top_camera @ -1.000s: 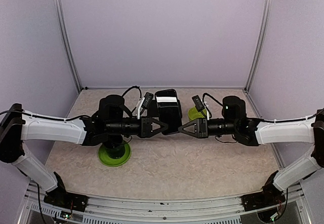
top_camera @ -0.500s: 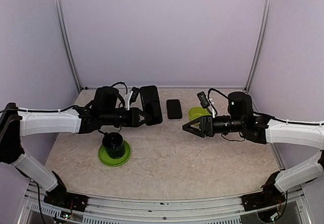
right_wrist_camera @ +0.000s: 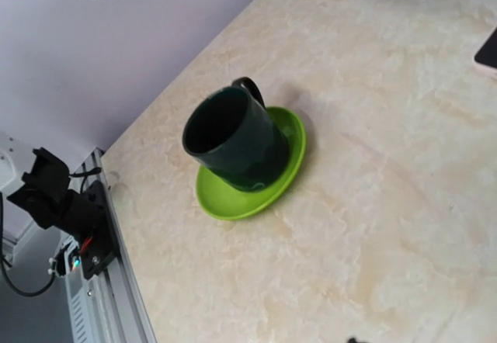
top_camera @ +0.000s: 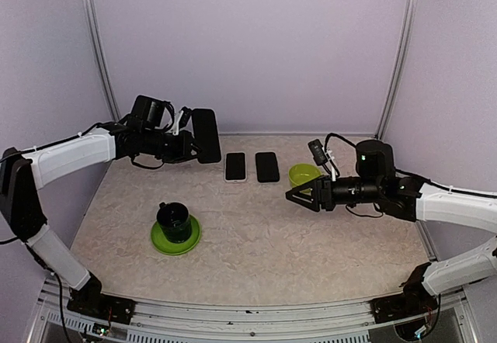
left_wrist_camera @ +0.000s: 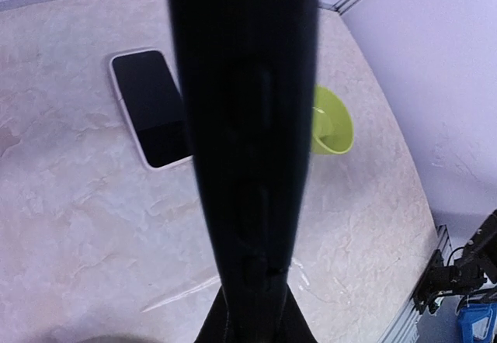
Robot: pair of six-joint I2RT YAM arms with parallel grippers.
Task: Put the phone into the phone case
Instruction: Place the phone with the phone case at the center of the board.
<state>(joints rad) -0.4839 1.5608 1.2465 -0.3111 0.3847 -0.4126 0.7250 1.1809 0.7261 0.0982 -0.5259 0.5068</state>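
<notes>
The spot on the bare tabletop beside the white-rimmed phone is clear, so my left gripper will next put the black slab down there and let go of it.
My left gripper is shut on a black flat slab that looks like the phone case. It holds the slab upright in the air over the back left of the table. In the left wrist view the slab is edge-on and fills the middle. A white-rimmed phone lies screen up on the table, to the right of and below the slab; it also shows in the left wrist view. A second black slab lies beside it. My right gripper is open and empty, right of both.
A green bowl sits just right of the black slab on the table, close to my right gripper. A dark cup stands on a green saucer at front left, also in the right wrist view. Walls close the back and sides.
My left arm has swung left and back with the black slab. The white-rimmed phone on the table has come into view. My right gripper has drawn back slightly right and opened.
</notes>
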